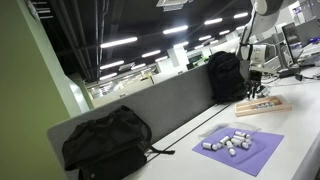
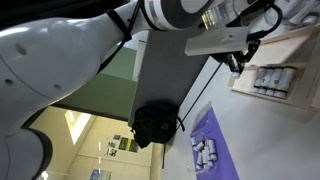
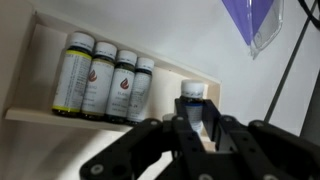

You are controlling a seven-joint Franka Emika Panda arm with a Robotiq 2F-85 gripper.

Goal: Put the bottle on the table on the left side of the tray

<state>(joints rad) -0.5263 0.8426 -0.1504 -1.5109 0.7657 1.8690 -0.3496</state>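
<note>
My gripper holds the bottle above the free spot beside the row, so next I need to lower it into the tray's open end (image 2: 244,83) (image 3: 168,94) and release it.
The light wood tray (image 3: 38,114) holds several brown bottles with white caps (image 3: 100,78) lying in a row. My gripper (image 3: 195,106) is shut on one more bottle (image 3: 192,91), white-capped with a blue band, at the tray's open end beside the row. In both exterior views the gripper (image 1: 258,88) (image 2: 237,65) hangs right over the tray (image 1: 262,107) (image 2: 298,47) on the pale table (image 1: 300,115). I cannot tell whether the held bottle rests on the tray or is lifted off it.
A purple mat (image 1: 240,155) (image 2: 212,130) with several small white bottles (image 1: 230,143) lies near the tray. A black backpack (image 1: 108,140) (image 2: 155,125) and a second bag (image 1: 225,75) lean against the grey partition (image 1: 155,105). A black cable (image 3: 290,60) runs past.
</note>
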